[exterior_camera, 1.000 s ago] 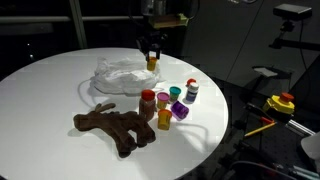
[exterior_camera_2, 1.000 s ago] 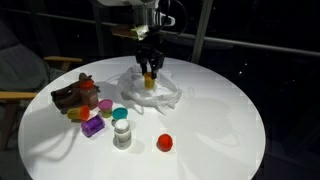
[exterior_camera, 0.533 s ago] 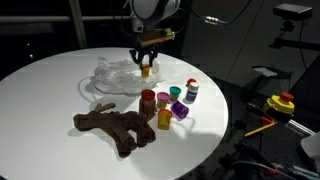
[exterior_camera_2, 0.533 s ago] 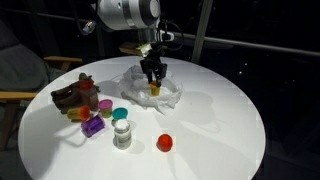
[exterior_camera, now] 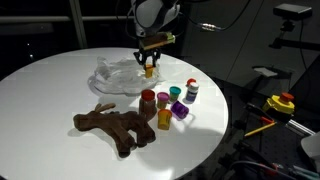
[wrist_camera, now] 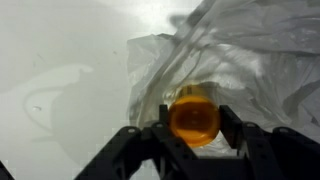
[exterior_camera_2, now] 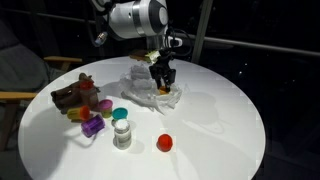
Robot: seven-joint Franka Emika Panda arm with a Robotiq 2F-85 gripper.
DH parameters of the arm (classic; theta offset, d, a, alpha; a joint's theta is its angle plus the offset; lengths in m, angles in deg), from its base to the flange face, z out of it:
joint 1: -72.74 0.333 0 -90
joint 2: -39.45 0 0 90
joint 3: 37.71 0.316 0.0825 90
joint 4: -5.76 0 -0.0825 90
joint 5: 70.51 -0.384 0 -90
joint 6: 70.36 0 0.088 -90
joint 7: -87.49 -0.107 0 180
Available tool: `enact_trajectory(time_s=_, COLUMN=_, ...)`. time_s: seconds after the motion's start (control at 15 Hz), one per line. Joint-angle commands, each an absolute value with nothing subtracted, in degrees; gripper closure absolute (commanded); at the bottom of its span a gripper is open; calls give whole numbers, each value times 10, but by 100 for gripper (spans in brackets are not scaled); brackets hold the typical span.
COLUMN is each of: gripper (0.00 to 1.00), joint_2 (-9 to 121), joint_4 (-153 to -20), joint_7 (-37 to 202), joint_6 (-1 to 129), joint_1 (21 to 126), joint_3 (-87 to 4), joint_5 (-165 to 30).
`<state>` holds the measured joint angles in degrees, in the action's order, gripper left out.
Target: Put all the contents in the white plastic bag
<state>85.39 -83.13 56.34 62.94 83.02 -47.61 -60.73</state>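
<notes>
My gripper shifts the orange bottle low across the table toward the red lid next, then opens over the bag.
The white plastic bag (exterior_camera: 120,76) lies crumpled on the round white table (exterior_camera: 50,100); it also shows in the other exterior view (exterior_camera_2: 145,86) and the wrist view (wrist_camera: 250,60). My gripper (exterior_camera: 149,70) (exterior_camera_2: 160,86) is shut on an orange bottle (wrist_camera: 193,118) and holds it low at the bag's edge, over the plastic. The orange bottle shows in both exterior views (exterior_camera: 149,69) (exterior_camera_2: 160,85). Near the table's front stand small containers: a red-capped jar (exterior_camera: 148,101), a yellow cup (exterior_camera: 164,118), a purple cup (exterior_camera: 180,110) and a white bottle (exterior_camera: 191,92).
A brown plush toy (exterior_camera: 112,127) lies by the containers, also seen in an exterior view (exterior_camera_2: 75,93). A red ball (exterior_camera_2: 165,143) lies apart on the table. A teal cup (exterior_camera_2: 120,114) and a white jar (exterior_camera_2: 122,133) stand nearby. Yellow tools (exterior_camera: 280,103) sit off the table.
My gripper has moved down and a little along the bag's edge with the orange bottle in it. The arm's wrist has swung. The other objects have not moved.
</notes>
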Motion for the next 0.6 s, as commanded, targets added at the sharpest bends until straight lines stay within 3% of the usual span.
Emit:
enact_trajectory(time_s=0.0, gripper=77, joint_2=886, joint_4=-801, joint_7=551, joint_6=629, joint_1=821, joint_3=-481, joint_5=-619)
enact_trajectory(time_s=0.53, gripper=77, joint_2=840, joint_4=-866, joint_7=561, joint_6=636, joint_1=813, joint_3=-487, joint_5=-613)
